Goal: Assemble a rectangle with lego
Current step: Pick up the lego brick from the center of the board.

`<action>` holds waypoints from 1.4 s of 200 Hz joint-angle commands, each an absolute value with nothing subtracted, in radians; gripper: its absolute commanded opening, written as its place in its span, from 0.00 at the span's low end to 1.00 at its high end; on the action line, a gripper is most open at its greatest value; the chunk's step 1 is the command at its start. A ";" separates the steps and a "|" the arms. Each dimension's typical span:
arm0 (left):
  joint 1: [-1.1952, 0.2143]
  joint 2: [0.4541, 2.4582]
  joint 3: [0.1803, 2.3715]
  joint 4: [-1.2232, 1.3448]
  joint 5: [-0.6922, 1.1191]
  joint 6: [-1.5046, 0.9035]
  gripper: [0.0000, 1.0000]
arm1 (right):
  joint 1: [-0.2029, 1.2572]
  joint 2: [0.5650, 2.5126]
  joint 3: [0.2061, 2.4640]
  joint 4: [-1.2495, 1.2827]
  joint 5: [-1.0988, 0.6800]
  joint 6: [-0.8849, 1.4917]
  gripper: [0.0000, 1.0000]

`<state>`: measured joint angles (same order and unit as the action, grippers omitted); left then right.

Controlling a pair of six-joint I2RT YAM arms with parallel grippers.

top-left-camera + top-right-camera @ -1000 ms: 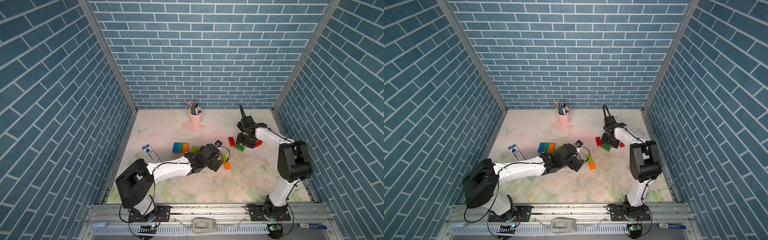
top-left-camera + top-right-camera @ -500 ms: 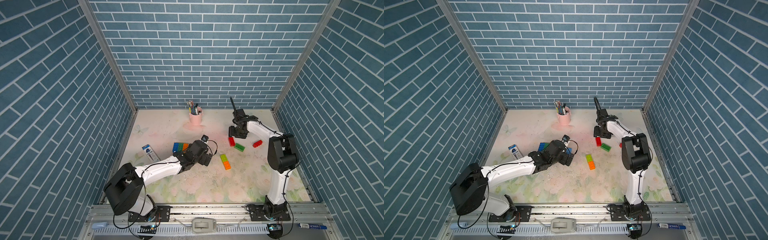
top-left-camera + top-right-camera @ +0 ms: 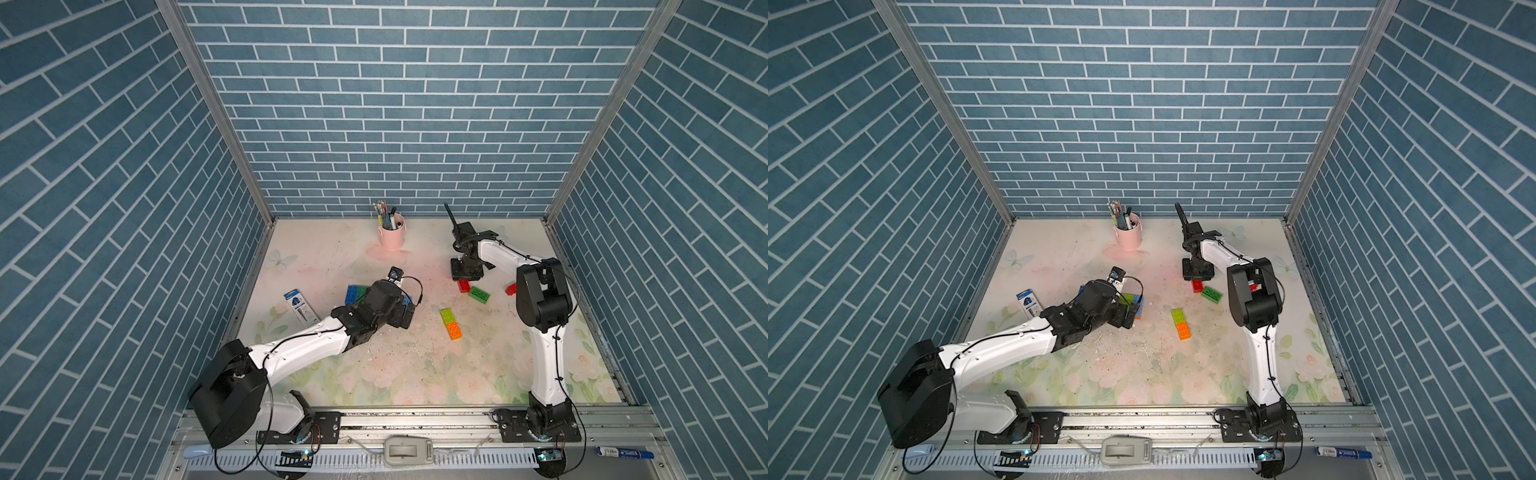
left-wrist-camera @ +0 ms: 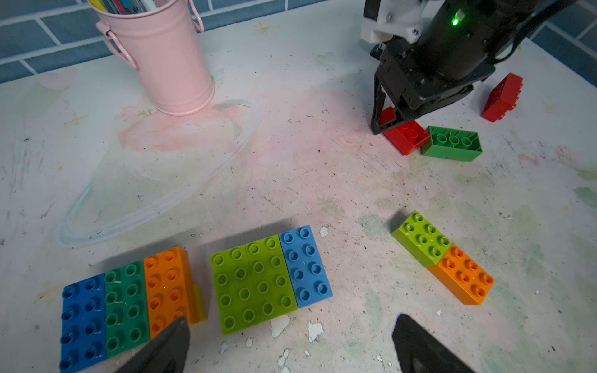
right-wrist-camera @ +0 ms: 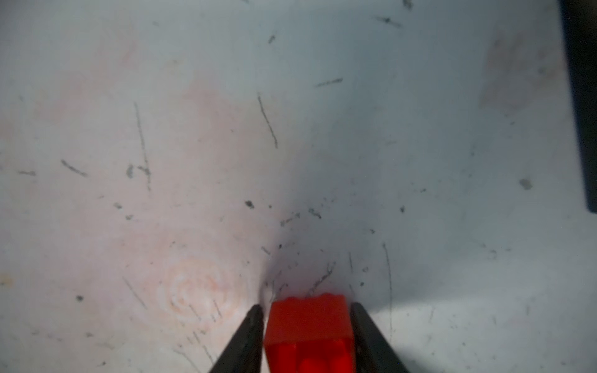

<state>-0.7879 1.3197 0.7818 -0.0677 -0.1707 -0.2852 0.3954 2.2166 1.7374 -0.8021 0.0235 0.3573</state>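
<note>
I need to move my left gripper upward and outward next, tilting up, onto the red brick's loose end [image 3: 464,288] [image 4: 409,141], since my right gripper's fingers cover only the brick's other end.
My right gripper [image 5: 305,307] is shut on one end of a red lego brick [image 5: 307,323] that lies on the table at the back right [image 3: 464,285]. Against it lies a green brick [image 4: 452,143], and another red brick [image 4: 502,97] rests on its side further right. A joined lime and orange pair [image 3: 451,324] sits mid-table. My left gripper [image 4: 292,342] hovers open and empty just in front of two flat groups: blue, green and orange [image 4: 122,310], and two lime with a blue [image 4: 268,281]. A yellow brick [image 4: 201,303] peeks from under the orange one.
A pink bucket [image 3: 392,237] of pens stands at the back centre. A blue and white box [image 3: 301,307] lies near the left wall. Blue brick walls close in three sides. A blue marker [image 3: 623,452] lies on the front rail.
The right gripper moved left from the green brick to the red one and closed on it. The left arm drew back left from the lime and orange pair, still open.
</note>
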 commanded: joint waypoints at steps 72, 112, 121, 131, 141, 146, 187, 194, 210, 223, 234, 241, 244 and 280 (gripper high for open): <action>-0.550 1.145 0.702 0.054 0.222 -0.664 0.88 | 0.402 1.779 1.472 -0.466 -0.346 0.600 0.14; -0.679 1.144 0.675 0.265 0.209 -0.861 0.96 | 0.523 1.469 1.125 0.135 -0.327 0.914 0.13; -0.703 1.156 0.672 0.332 0.209 -0.915 0.98 | 0.547 1.438 1.086 0.222 -0.302 0.950 0.13; -0.725 1.171 0.670 0.394 0.217 -0.964 0.99 | 0.565 1.417 1.054 0.299 -0.285 0.985 0.13; -0.735 1.187 0.652 0.488 0.222 -1.024 0.99 | 0.583 1.406 1.032 0.357 -0.278 1.010 0.13; -0.736 1.192 0.642 0.530 0.223 -1.055 0.99 | 0.592 1.403 1.024 0.376 -0.271 1.016 0.13; -0.756 1.227 0.614 0.720 0.189 -1.160 0.97 | 0.650 1.407 0.988 0.518 -0.261 1.106 0.12; -0.756 1.237 0.604 0.759 0.180 -1.178 0.95 | 0.662 1.407 0.986 0.528 -0.258 1.115 0.12; -0.756 1.263 0.597 0.826 0.172 -1.207 0.91 | 0.688 1.407 0.980 0.556 -0.253 1.139 0.12; -0.753 1.288 0.597 0.873 0.169 -1.217 0.87 | 0.707 1.402 0.968 0.575 -0.246 1.157 0.12; -0.742 1.309 0.607 0.914 0.173 -1.229 0.83 | 0.715 1.395 0.962 0.579 -0.241 1.162 0.12; -0.732 1.315 0.611 0.941 0.173 -1.236 0.81 | 0.718 1.391 0.959 0.580 -0.241 1.164 0.12; -0.728 1.317 0.613 0.951 0.173 -1.238 0.80 | 0.720 1.389 0.958 0.580 -0.241 1.165 0.12; -0.716 1.309 0.650 0.956 0.198 -1.214 0.72 | 0.724 1.376 0.944 0.583 -0.241 1.175 0.12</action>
<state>-0.7235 1.3201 0.6121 0.8803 0.1799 -1.2232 0.7212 1.4067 0.9569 0.5289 -0.2581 1.1301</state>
